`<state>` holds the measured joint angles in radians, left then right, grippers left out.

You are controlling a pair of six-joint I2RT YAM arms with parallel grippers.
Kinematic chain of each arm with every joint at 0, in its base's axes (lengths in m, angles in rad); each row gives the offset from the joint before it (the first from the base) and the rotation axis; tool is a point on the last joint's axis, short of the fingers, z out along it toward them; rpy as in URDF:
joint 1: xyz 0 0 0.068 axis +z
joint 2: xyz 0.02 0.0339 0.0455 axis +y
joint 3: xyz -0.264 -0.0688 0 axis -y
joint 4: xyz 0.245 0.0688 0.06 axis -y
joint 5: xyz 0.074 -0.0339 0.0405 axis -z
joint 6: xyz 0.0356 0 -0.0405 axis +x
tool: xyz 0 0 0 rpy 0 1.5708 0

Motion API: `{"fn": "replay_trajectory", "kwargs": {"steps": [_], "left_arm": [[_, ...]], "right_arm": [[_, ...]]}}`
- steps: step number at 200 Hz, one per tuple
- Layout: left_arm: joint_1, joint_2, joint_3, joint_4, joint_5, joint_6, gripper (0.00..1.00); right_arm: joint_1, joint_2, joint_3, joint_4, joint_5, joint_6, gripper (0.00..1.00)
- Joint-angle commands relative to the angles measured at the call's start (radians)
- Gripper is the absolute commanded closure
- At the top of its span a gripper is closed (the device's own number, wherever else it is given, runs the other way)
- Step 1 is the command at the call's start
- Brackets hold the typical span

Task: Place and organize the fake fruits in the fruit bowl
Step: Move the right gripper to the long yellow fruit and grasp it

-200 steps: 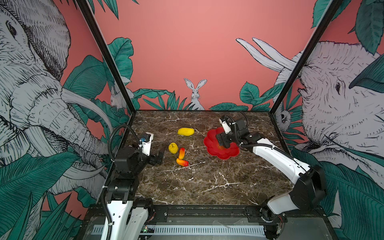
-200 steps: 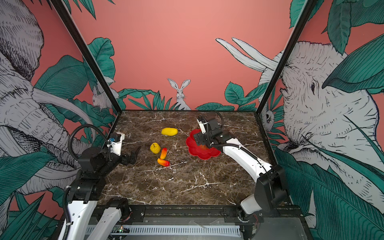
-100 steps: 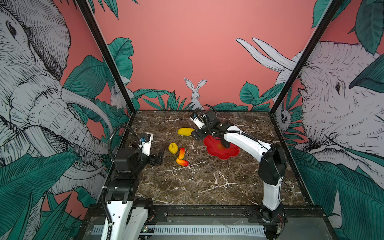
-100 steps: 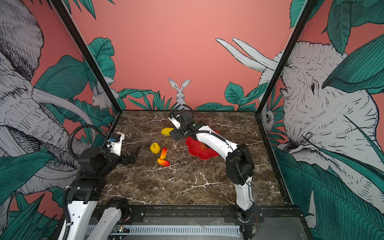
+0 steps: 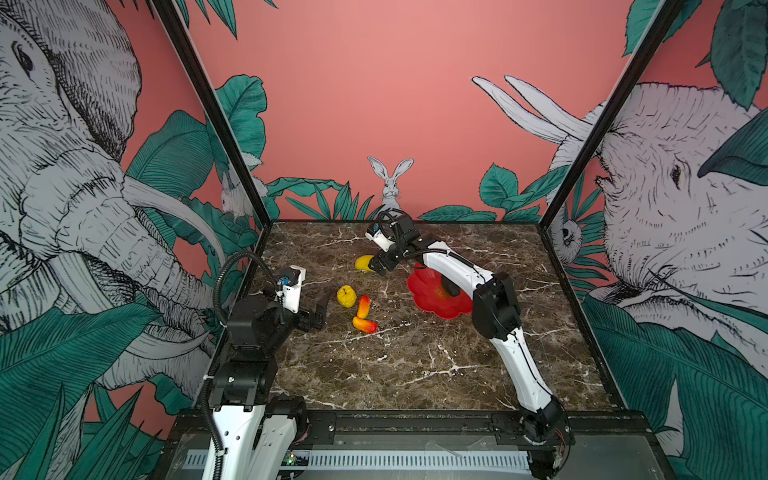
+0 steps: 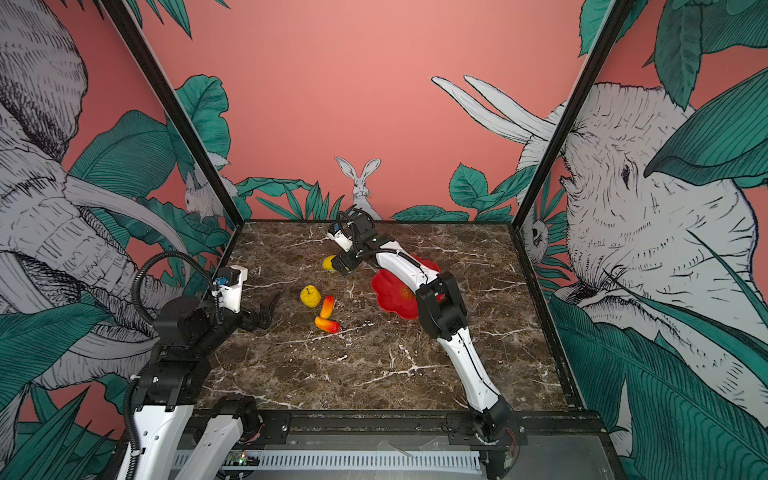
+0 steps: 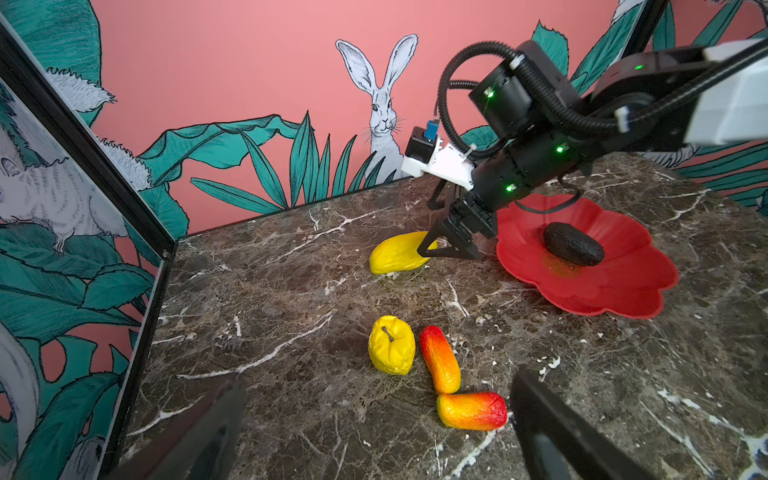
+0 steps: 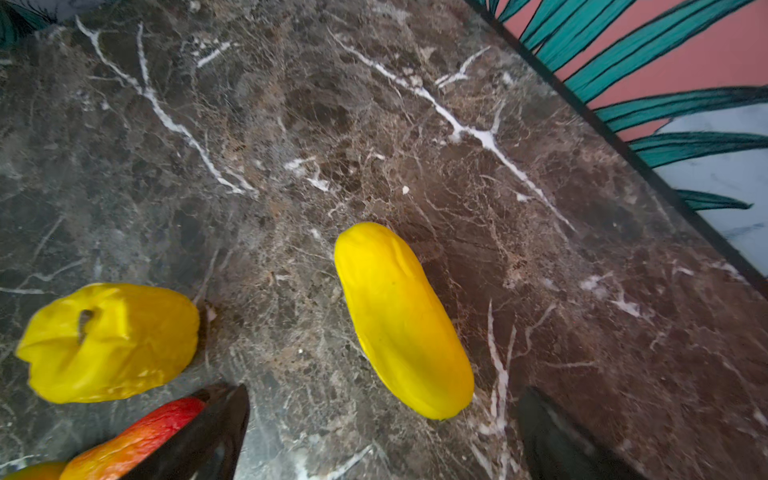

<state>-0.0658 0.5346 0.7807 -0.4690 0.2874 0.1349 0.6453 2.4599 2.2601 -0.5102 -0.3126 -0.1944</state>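
Observation:
Next, my right gripper moves farther down over the yellow oblong fruit's end by the bowl (image 8: 429, 373) and closes there, because that end lines up between its open fingers.
The red flower-shaped fruit bowl (image 5: 436, 301) (image 6: 390, 293) (image 7: 623, 303) holds the rough black oval fruit (image 7: 573, 249). To its left, the yellow oblong fruit (image 5: 363, 263) (image 6: 328, 262) (image 7: 397, 254) (image 8: 399, 320) lies on the marble. My right gripper (image 5: 380, 268) (image 6: 344, 268) (image 7: 444, 249) (image 8: 384, 392) hangs open just over that fruit's near end, holding nothing. The round yellow stemmed fruit (image 5: 346, 296) (image 7: 391, 351) (image 8: 108, 343) and two red-orange fruits (image 5: 363, 306) (image 5: 365, 324) (image 7: 440, 359) (image 7: 471, 411) lie in front of my left gripper (image 5: 322, 303) (image 6: 270, 303) (image 7: 378, 386), open and empty.
The right arm (image 5: 453, 266) stretches over the bowl's back part and hides some of it in both top views. Black frame posts and printed walls close off the marble table (image 5: 415, 365) at the back and both sides.
My right gripper has swung left from above the bowl to the yellow oblong fruit, staying open. The left arm and the fruits on the table have not moved.

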Motion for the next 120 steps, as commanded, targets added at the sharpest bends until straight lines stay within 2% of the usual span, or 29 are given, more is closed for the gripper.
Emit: {"fn": "replay_trajectory", "kwargs": {"steps": [1,81,120], "left_arm": [[-0.002,-0.008,-0.003,-0.004,0.006,0.002,0.0],[-0.001,-0.016,-0.007,-0.005,0.011,0.002,0.0],[-0.001,-0.014,-0.006,-0.005,0.015,0.002,0.0]], "right_arm": [[-0.001,0.058,0.12,-0.054,-0.082,-0.037,0.01],[-0.006,0.215,0.242,0.008,-0.1,-0.026,0.0],[-0.003,0.226,0.254,-0.016,-0.069,-0.023,0.0]]}}
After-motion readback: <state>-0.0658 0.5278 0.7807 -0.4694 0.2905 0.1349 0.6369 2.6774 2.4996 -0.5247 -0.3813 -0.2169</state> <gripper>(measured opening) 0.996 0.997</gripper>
